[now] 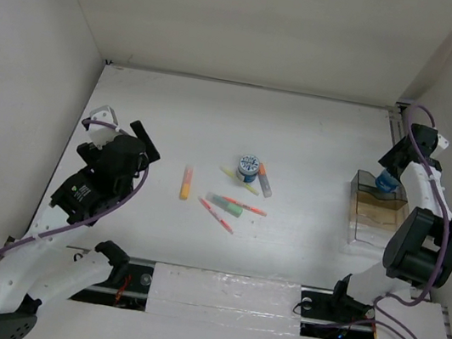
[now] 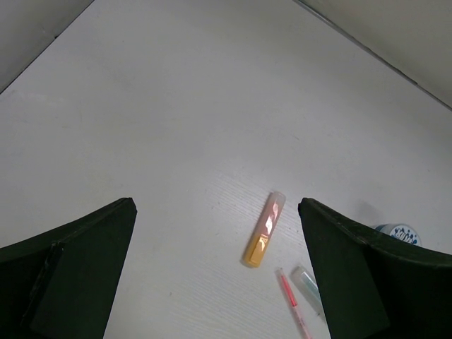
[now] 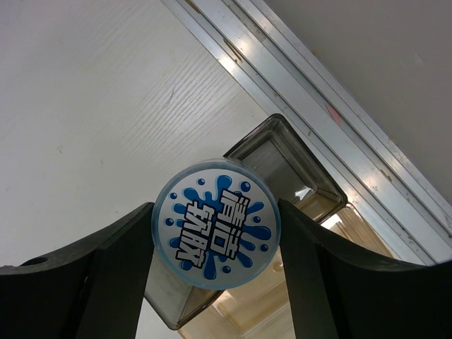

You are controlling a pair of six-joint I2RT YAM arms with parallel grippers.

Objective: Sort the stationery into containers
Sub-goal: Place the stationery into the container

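Observation:
The tray's far section is below my right gripper. My right gripper will next go down and toward the metal bar to release the jar with the blue-and-white patterned lid in the tray's far section [image 1: 395,196] [image 3: 288,169].
My right gripper [image 3: 216,236] is shut on a round jar with a blue-and-white patterned lid [image 3: 215,230] and holds it above the far end of the clear compartment tray [image 3: 300,176], which stands at the table's right [image 1: 376,212]. The jar shows in the top view [image 1: 387,181] too. A second jar [image 1: 249,166] stands mid-table among markers and thin red-pink pens [image 1: 215,214]. An orange marker [image 1: 186,181] lies apart to their left. My left gripper [image 2: 215,233] is open and empty, hovering above that orange marker [image 2: 264,229]; a pink pen [image 2: 293,300] lies beside it.
White walls close in the table on three sides. A metal rail [image 3: 311,106] runs along the right edge behind the tray. A green marker [image 1: 226,204] and a grey-tipped orange marker [image 1: 265,180] lie in the middle cluster.

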